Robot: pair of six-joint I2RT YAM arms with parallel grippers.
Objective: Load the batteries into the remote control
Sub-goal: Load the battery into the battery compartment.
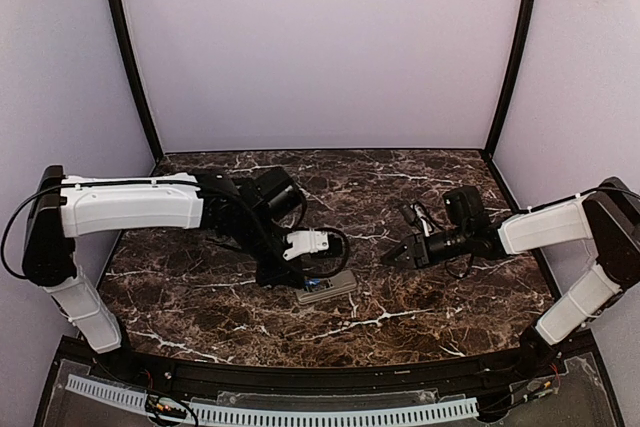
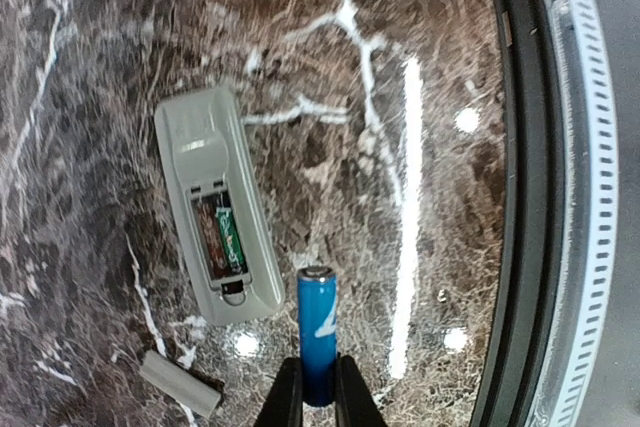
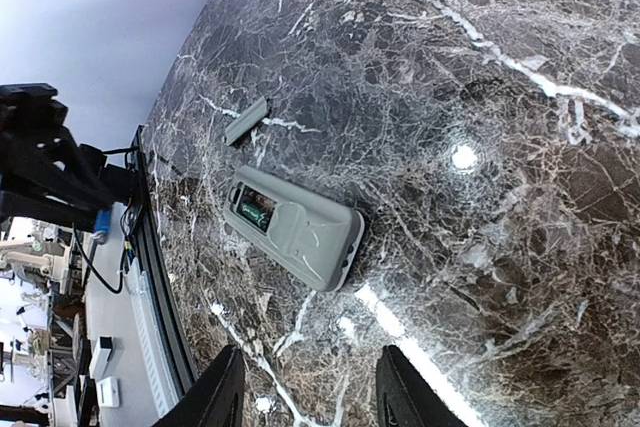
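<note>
My left gripper comes down to the left in the wrist view over the empty slot beside the green-labelled cell next, and releases the battery [image 2: 317, 317] there.
The remote control [image 1: 327, 289] lies grey back up on the marble table, near the front middle. Its battery recess [image 2: 222, 237] is uncovered, with a green-labelled cell lying in it. My left gripper [image 2: 318, 367] hangs just to the left of the remote's recess end, shut on a blue battery [image 2: 317, 317]. The battery sticks out forward from the fingertips, metal end first, clear of the remote. My right gripper [image 3: 308, 362] hovers open and empty over bare table, to the right of the remote [image 3: 300, 232] and apart from it. In the top view it [image 1: 392, 255] points left.
A small flat grey cover piece [image 2: 180, 384] lies on the table beside the remote's recess end, also seen from the right wrist [image 3: 246, 121]. The table's black front rail [image 2: 520, 187] and a white perforated strip [image 2: 590, 197] run close by.
</note>
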